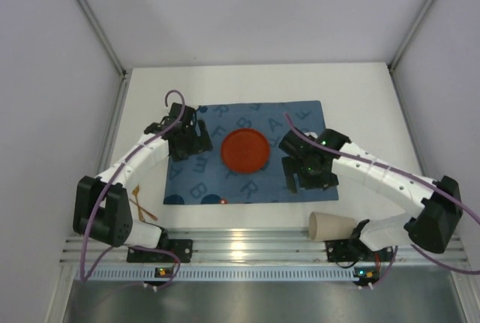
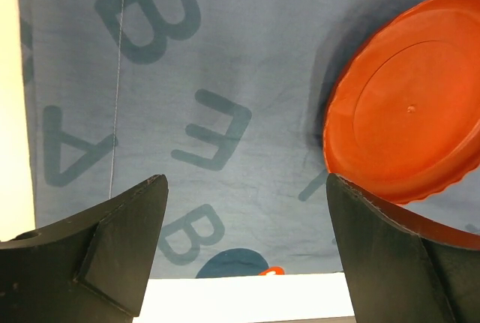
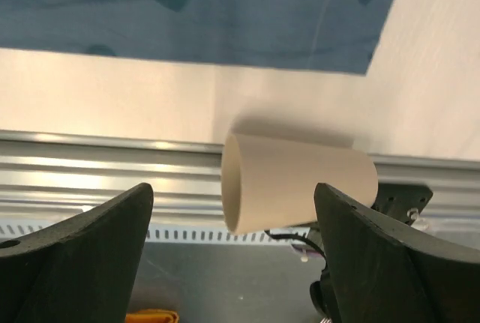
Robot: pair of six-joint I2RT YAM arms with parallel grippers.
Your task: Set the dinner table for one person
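I will next move my right gripper back and down from over the mat onto the beige cup's open rim (image 1: 313,226) (image 3: 239,194), as the tipped cup exposes that thin edge.
The dinner table (image 1: 360,98) is a plain white tabletop. A blue mat printed with letters (image 1: 225,180) lies on it, with a round orange-red plate (image 1: 245,151) at its middle. My left gripper (image 1: 191,147) hovers open and empty over the mat just left of the plate. In the left wrist view the plate (image 2: 409,106) sits right of the open gripper (image 2: 247,240). My right gripper (image 1: 304,180) is open and empty over the mat's right part. A beige cup (image 1: 330,224) lies on its side near the front edge; it also shows between the fingers of the right gripper (image 3: 232,248) as a tipped cup (image 3: 300,180).
Thin brown wooden utensils (image 1: 139,204) lie on the table left of the mat, by the left arm. A small orange-red bit (image 1: 223,201) sits at the mat's near edge. A ribbed aluminium rail (image 1: 247,244) runs along the front. White walls close in both sides and the back.
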